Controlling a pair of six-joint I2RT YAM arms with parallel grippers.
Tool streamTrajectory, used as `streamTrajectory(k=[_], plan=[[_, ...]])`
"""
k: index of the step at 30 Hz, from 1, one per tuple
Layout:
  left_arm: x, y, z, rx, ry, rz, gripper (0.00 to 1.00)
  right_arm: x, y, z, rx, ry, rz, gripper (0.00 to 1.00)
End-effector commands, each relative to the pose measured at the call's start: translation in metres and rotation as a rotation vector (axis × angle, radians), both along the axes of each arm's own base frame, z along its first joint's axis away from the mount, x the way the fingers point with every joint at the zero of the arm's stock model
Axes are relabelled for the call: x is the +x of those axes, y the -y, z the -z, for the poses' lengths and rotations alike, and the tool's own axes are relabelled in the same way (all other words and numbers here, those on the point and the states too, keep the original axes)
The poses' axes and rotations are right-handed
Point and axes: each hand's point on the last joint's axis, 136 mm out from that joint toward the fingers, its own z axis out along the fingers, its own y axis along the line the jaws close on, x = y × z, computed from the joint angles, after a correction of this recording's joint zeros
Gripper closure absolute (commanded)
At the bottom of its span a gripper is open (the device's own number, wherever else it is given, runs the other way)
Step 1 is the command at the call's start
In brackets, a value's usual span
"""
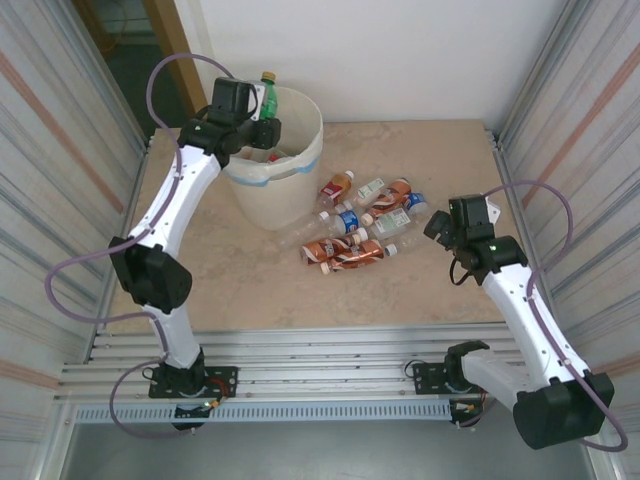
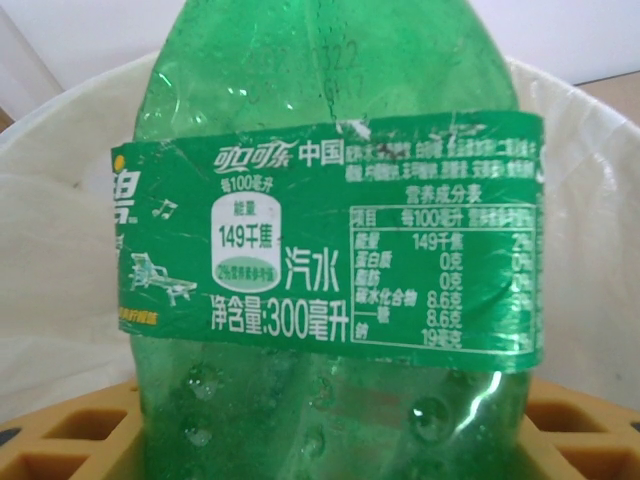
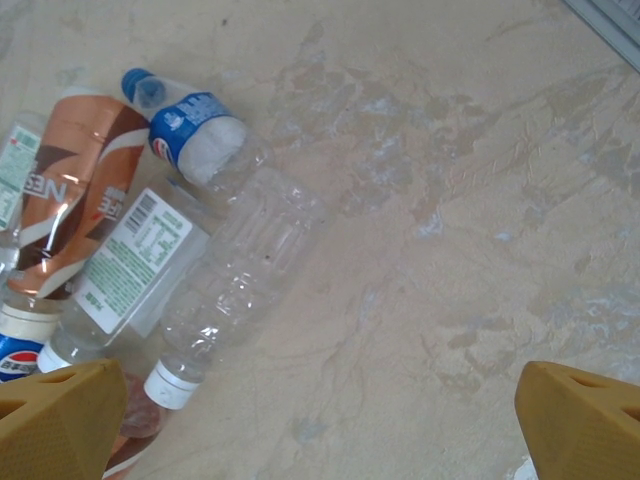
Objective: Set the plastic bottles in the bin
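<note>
The green bottle (image 1: 266,95) is still held above the cream bin's rim, so I will bring my left gripper down into the opening of the bin and let go of the bottle there.
My left gripper (image 1: 250,128) is shut on a green bottle (image 1: 266,95) and holds it upright over the cream bin (image 1: 300,160). In the left wrist view the green bottle (image 2: 330,250) stands close between my yellow fingers (image 2: 70,435), with the bin's pale liner (image 2: 590,200) behind it. Several plastic bottles (image 1: 360,225) lie in a pile on the table right of the bin. My right gripper (image 1: 440,225) hovers open just right of the pile. In the right wrist view a clear white-capped bottle (image 3: 230,270) lies left of the gap of the right gripper (image 3: 320,430).
Beside the clear bottle lie a blue-labelled bottle (image 3: 190,125), a brown one (image 3: 80,190) and one with a green-and-white label (image 3: 130,260). Bare marble tabletop (image 3: 450,250) stretches under the right gripper. Striped curtains (image 1: 60,150) enclose both sides of the table.
</note>
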Motion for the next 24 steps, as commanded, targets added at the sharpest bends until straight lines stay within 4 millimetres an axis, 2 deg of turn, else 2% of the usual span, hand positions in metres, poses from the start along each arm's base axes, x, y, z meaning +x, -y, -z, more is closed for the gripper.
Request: streamTrajectory(k=[1, 8, 14, 17, 19, 21, 24], plan=[[0.002, -0.006, 0.008, 0.040, -0.029, -0.003, 0.56, 0.001, 0.004, -0.003, 0.006, 0.006, 0.031, 0.02], [0.005, -0.006, 0.037, 0.079, -0.094, -0.005, 0.53, 0.002, 0.000, 0.002, 0.018, -0.030, 0.018, 0.02], [0.010, -0.007, 0.051, 0.100, -0.123, -0.012, 0.47, -0.002, -0.002, 0.022, 0.036, -0.118, 0.040, 0.02], [0.011, -0.008, 0.053, 0.103, -0.130, -0.014, 0.40, -0.005, -0.003, 0.037, 0.052, -0.166, 0.054, 0.02], [0.010, -0.007, 0.051, 0.099, -0.129, -0.014, 0.30, -0.007, -0.005, 0.046, 0.064, -0.189, 0.061, 0.02], [0.009, -0.007, 0.048, 0.093, -0.125, -0.013, 0.21, -0.009, -0.007, 0.053, 0.081, -0.203, 0.067, 0.02], [0.008, -0.007, 0.037, 0.084, -0.104, -0.012, 0.13, -0.012, -0.013, 0.063, 0.125, -0.213, 0.067, 0.02]])
